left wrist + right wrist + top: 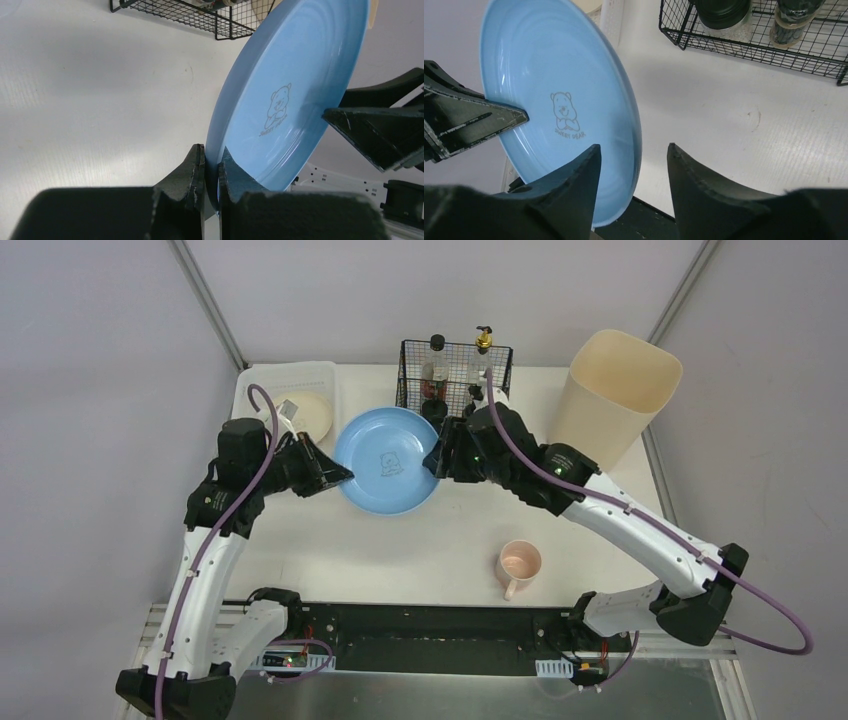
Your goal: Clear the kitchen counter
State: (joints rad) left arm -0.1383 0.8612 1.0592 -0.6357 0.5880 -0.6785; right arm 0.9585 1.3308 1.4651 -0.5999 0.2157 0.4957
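Note:
My left gripper moves outward, to the left in the top view and down next, and releases the plate (388,460) onto the cream dish (314,414), since the tray holds dishware.
A blue plate (388,460) with a bear print hangs tilted above the kitchen counter (420,540), between my two grippers. My left gripper (345,478) is shut on the plate's left rim; in the left wrist view its jaws (212,155) pinch the edge of the plate (285,95). My right gripper (432,458) is at the plate's right rim. In the right wrist view its fingers (634,147) stand open, with the rim of the plate (549,85) between them and a gap on the outer side.
A pink mug (520,563) stands at the front right of the counter. A black wire basket (455,375) with bottles is at the back centre, a tall beige bin (615,390) at back right, and a white tray (290,368) with a cream dish (312,415) at back left.

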